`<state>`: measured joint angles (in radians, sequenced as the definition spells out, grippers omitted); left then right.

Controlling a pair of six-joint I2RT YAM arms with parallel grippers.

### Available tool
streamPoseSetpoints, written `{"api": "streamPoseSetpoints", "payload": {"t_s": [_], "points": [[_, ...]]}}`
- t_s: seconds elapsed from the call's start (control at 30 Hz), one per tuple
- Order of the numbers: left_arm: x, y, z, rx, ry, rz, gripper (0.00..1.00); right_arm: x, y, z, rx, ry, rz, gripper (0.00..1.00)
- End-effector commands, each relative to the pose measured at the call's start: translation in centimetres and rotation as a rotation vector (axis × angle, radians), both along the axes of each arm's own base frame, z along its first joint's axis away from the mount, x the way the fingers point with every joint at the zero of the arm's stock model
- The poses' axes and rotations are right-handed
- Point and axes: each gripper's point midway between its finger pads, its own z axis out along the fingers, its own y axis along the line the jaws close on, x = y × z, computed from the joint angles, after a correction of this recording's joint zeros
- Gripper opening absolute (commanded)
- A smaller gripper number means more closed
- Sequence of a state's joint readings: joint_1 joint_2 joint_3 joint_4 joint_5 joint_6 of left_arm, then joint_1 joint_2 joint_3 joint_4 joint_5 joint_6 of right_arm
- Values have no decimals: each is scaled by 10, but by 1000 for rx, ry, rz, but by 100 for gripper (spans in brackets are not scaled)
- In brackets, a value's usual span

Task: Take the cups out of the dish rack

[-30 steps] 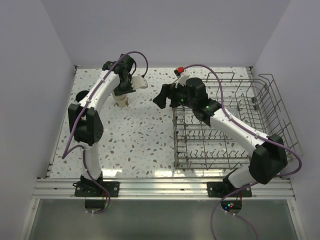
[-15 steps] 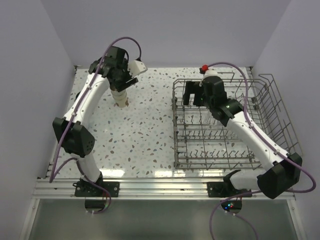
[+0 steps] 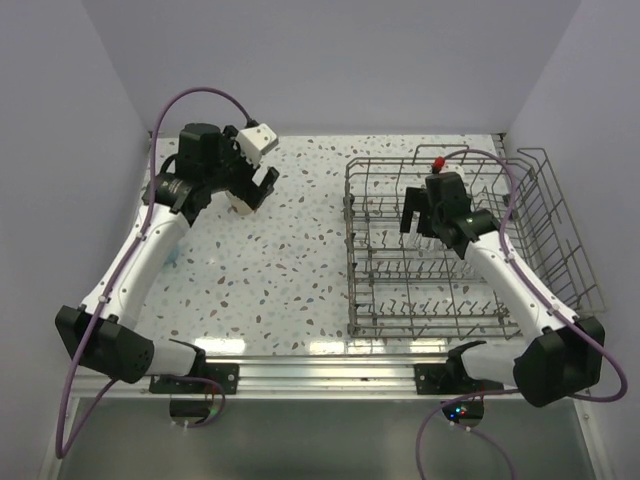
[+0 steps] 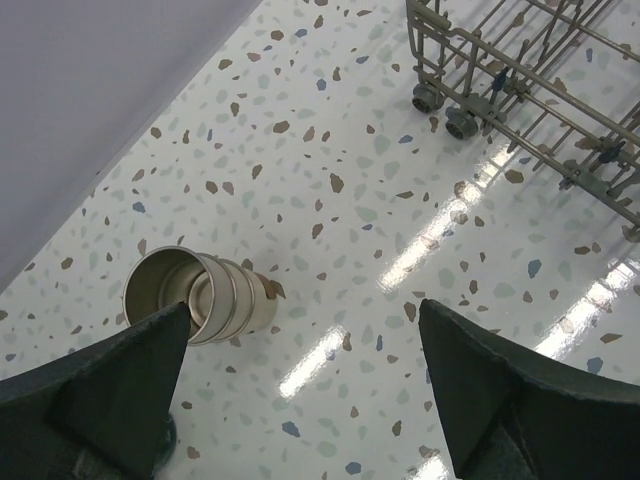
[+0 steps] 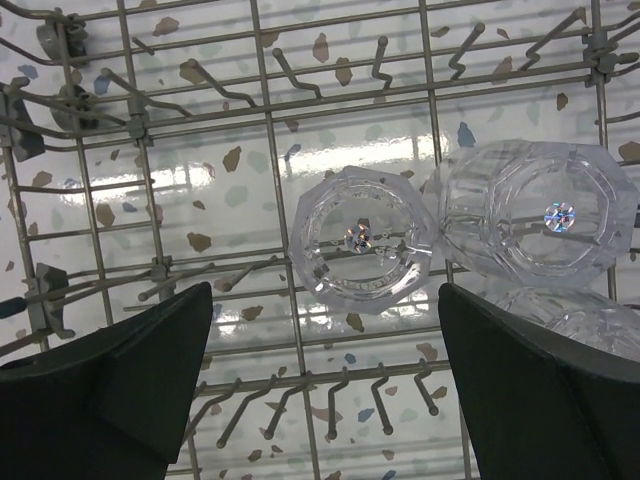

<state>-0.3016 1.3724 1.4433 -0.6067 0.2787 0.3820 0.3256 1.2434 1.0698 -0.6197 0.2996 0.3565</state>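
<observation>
I need to lower my right gripper's open fingers down into the rack [image 3: 352,300] around the glass cup's upturned base [image 3: 412,239] and close them, because that cup lines up between them.
A nested stack of metallic beige cups [image 4: 200,295] stands on the speckled table [image 4: 330,150], also seen in the top view as the stack [image 3: 243,206]. My left gripper [image 4: 305,385] hovers just above and beside it, open and holding nothing; from above, the left gripper [image 3: 247,188] is at the back left. The grey wire dish rack [image 3: 352,300] fills the right side. My right gripper [image 5: 325,385] hangs open over it, the right gripper [image 3: 424,218] near the rack's back. Below it, clear glass cups sit upside down on the tines: one [image 5: 362,245], one [image 5: 535,215], a third [image 5: 585,318] partly cut off.
The rack's near corner with its small wheels [image 4: 440,105] lies to the right of the stack. Walls close in the table on the left, back and right. The rack's tall wire sides [image 3: 545,210] rise around my right gripper.
My left gripper has opened and let go of the metallic cup onto the stack, then drawn upward. My right arm has swung right, from the rack's left edge to over its back rows.
</observation>
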Motion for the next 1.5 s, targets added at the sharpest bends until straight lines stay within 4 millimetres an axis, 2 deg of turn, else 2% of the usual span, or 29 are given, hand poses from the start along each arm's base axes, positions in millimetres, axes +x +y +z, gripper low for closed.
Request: {"api": "streamPoseSetpoints", "payload": {"t_s": [0.0,0.13,0.27,0.37,0.47,0.5,0.6,0.63,0.7,0.73,0.8,0.87,0.97,1.1,1.17,1.2,1.27,1.33,1.37,1.4,1.43,1.47], "points": [[-5,-11,22,-98,-72,-24,100,7,-7,-5,-7,-14,-53,98],[-14,-6,9,-85,-61,-15,100,10,-12,-28,-30,33,-80,98],[-17,-6,3,-82,-49,-21,100,14,-17,-34,-48,28,-100,98],[-19,-7,0,-84,-39,-29,100,17,-19,-42,-54,38,-106,95],[-20,-8,2,-88,-41,-39,100,21,-22,-49,-56,41,-113,87],[-20,-9,2,-92,-42,-44,100,21,-22,-52,-60,49,-113,80],[-20,-9,3,-92,-41,-46,100,22,-23,-55,-69,47,-113,70],[-19,-9,2,-91,-42,-45,100,21,-25,-56,-74,49,-115,63],[-20,-10,2,-93,-39,-45,100,22,-26,-56,-79,43,-113,56],[-19,-10,1,-93,-38,-48,100,22,-26,-53,-79,36,-111,44],[-20,-12,1,-99,-31,-56,99,21,-26,-49,-84,36,-102,31],[-21,-13,1,-102,-28,-61,99,21,-28,-34,-90,13,-97,19],[-22,-15,1,-111,-24,-79,98,20,-32,-2,-99,-52,-88,13],[-23,-17,9,-192,-15,-146,98,18,-29,42,-83,-137,-52,12],[-19,-9,16,-226,-28,-149,97,18,-22,70,-44,-198,-16,12],[-23,-15,22,-262,-25,-204,97,17,-19,86,-27,-240,6,12],[-25,-8,28,-307,-20,-243,96,19,0,122,60,-337,92,12],[-40,-16,38,-381,-2,-392,94,16,21,160,169,-453,178,12],[-41,-6,42,-409,-1,-408,92,16,43,184,256,-534,272,12],[-51,-10,48,-480,27,-503,90,15,55,199,334,-572,304,11],[-55,-6,51,-519,40,-536,86,18,67,221,396,-645,349,11],[-57,0,53,-553,53,-558,84,11,86,231,472,-661,442,11]]}}
